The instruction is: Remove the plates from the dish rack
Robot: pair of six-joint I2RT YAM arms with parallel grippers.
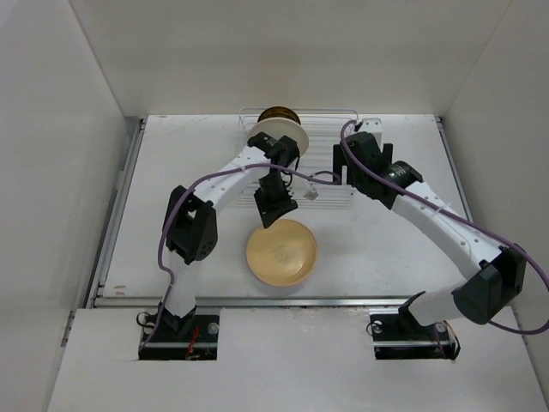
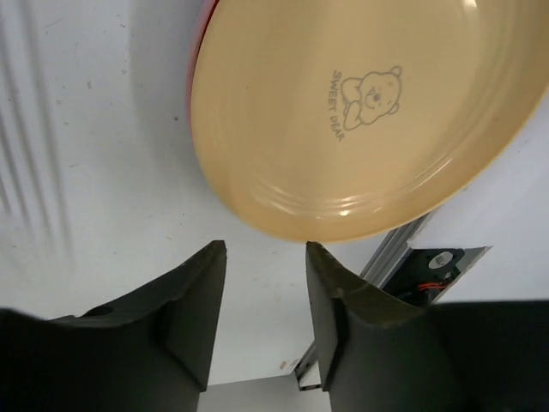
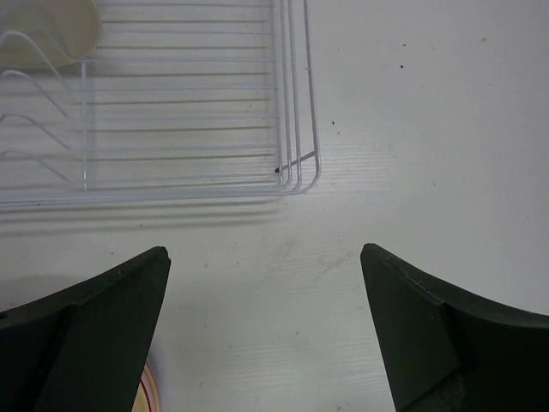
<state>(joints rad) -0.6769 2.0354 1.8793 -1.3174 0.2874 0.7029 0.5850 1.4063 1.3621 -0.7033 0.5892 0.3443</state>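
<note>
The rim of the cream plate beside the empty wires (image 1: 304,138) (image 3: 96,33) is my right gripper's target. The gripper should move outward and turn, then come down onto it.
The wire dish rack (image 1: 330,129) stands at the back centre. A cream plate (image 1: 276,130) stands upright at its left end, with a brown plate (image 1: 279,112) behind it. A yellow plate (image 1: 281,251) with a bear print lies on the table in front, on top of a red-rimmed plate (image 2: 197,60). My left gripper (image 1: 273,210) is open and empty just behind the yellow plate (image 2: 360,112); its fingertips (image 2: 214,257) stop short of the rim. My right gripper (image 1: 343,176) is open wide and empty (image 3: 264,253) over the table by the rack's near right corner (image 3: 292,129).
The rack's right part holds only bare wire dividers (image 3: 34,94). The cream plate also shows in the right wrist view (image 3: 43,30). The metal rail of the table's front edge (image 2: 395,249) runs just past the stacked plates. White walls close in the table on three sides.
</note>
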